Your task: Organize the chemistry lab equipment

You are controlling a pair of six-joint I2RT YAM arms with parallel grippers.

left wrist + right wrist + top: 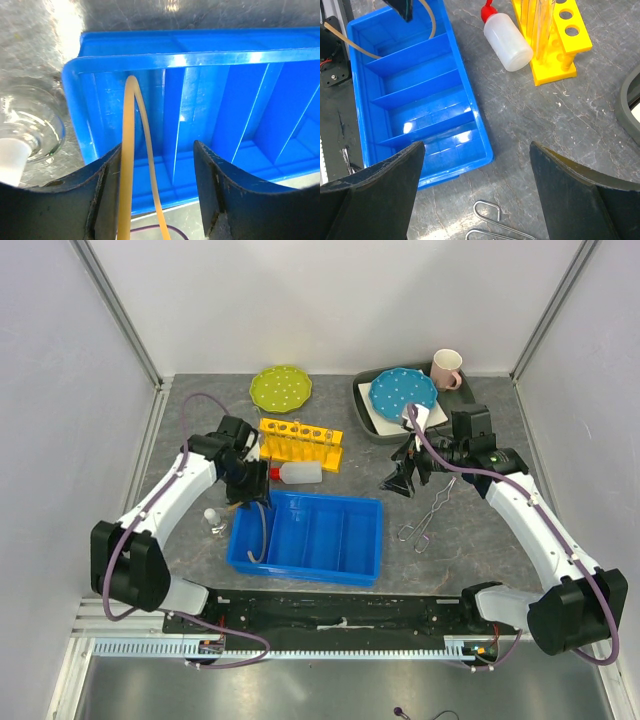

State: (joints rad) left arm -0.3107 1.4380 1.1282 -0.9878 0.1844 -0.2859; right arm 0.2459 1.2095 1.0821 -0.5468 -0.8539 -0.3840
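The left gripper rises clear of the tube (pixel 262 535) next, moves outward and descends onto the squeeze bottle's red cap (pixel 275 473), since that cap is the bottle's nearest end.
The thin tan rubber tube (pixel 262 535) hangs loose between my open left gripper (pixel 250 485) fingers into the left compartment of the blue divided bin (pixel 378 540). In the left wrist view the tube (pixel 129 150) lies against the left finger (pixel 107 190), with the jaws wide apart. A small clear flask (pixel 213 521) stands just left of the bin. The white squeeze bottle with red cap (pixel 297 473) lies in front of the yellow test-tube rack (pixel 298 442). My right gripper (pixel 405 480) is open and empty above the table. The metal tongs (pixel 428 515) lie just to its near right.
A dotted green plate (pixel 281 388) sits at the back. A dotted blue plate (pixel 404 390) rests on a grey tray (pixel 365 410), with a pink-handled mug (pixel 446 368) behind it. Enclosure walls stand on three sides.
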